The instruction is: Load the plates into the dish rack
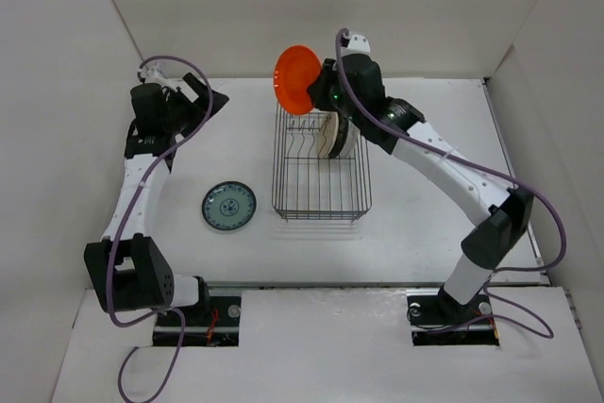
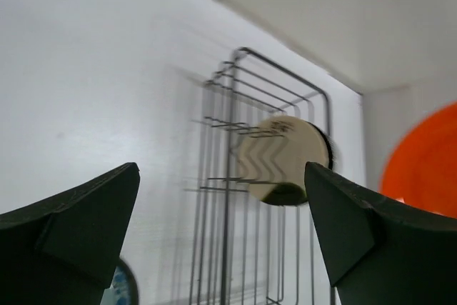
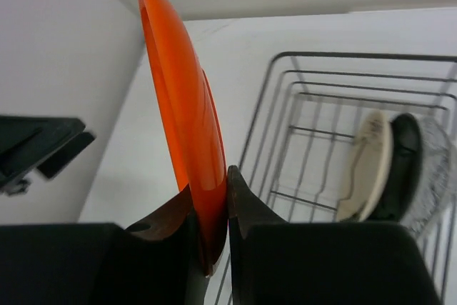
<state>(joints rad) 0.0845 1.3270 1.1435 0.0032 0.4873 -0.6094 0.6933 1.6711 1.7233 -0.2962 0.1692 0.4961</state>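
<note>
With my right gripper tilting downward, the orange plate (image 1: 296,79) goes down into the bare slot beside the beige plate next. My right gripper then releases it, since that gap is empty.
My right gripper (image 1: 321,92) is shut on the rim of the glossy orange plate (image 1: 296,79), held on edge above the far left end of the dark wire dish rack (image 1: 321,205); it also shows in the right wrist view (image 3: 187,126). In the rack, a beige plate (image 3: 364,166), a black plate (image 3: 403,162) and a clear glass plate (image 3: 435,169) stand upright together. The blue-green patterned plate (image 1: 228,206) lies flat on the table left of the rack. My left gripper (image 1: 209,99) is open and empty at the far left, facing the rack (image 2: 243,198).
White walls enclose the table on three sides. The left arm stretches along the left side. The near part of the rack holds bare wire dividers (image 1: 319,181).
</note>
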